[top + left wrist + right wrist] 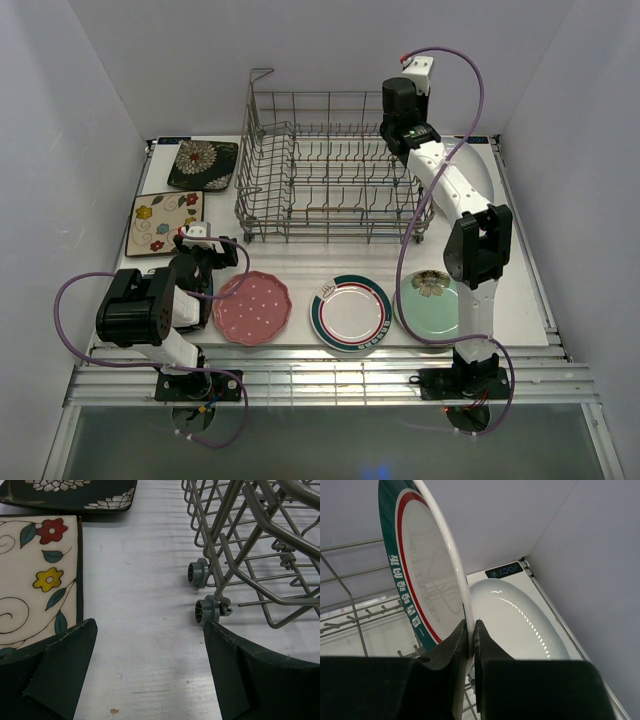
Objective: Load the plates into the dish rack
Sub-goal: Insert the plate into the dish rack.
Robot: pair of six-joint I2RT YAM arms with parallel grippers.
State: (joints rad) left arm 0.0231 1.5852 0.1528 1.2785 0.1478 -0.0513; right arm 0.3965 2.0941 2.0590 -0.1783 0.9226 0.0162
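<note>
The right gripper moves down and to the left in the top view next, and releases the upright plate between the rack's bare wires below it.
My right gripper (471, 630) is shut on the rim of a white green-rimmed round plate (420, 580), held upright on edge above the right end of the grey wire dish rack (330, 170). In the top view the gripper (400, 105) hides that plate. My left gripper (150, 630) is open and empty, low over the table between the cream floral square plate (35, 575) and the rack's wheeled corner (207, 610). Flat on the table lie a pink dotted plate (251, 307), a second green-rimmed round plate (350, 312) and a mint floral plate (430, 300). The edge of a dark plate shows under my left arm.
A black floral square plate (203, 164) lies at the back left, behind the cream one (167, 222). A large white oval plate (515, 620) lies right of the rack, by the right wall. The rack's inside shows only bare tines. Grey walls close in three sides.
</note>
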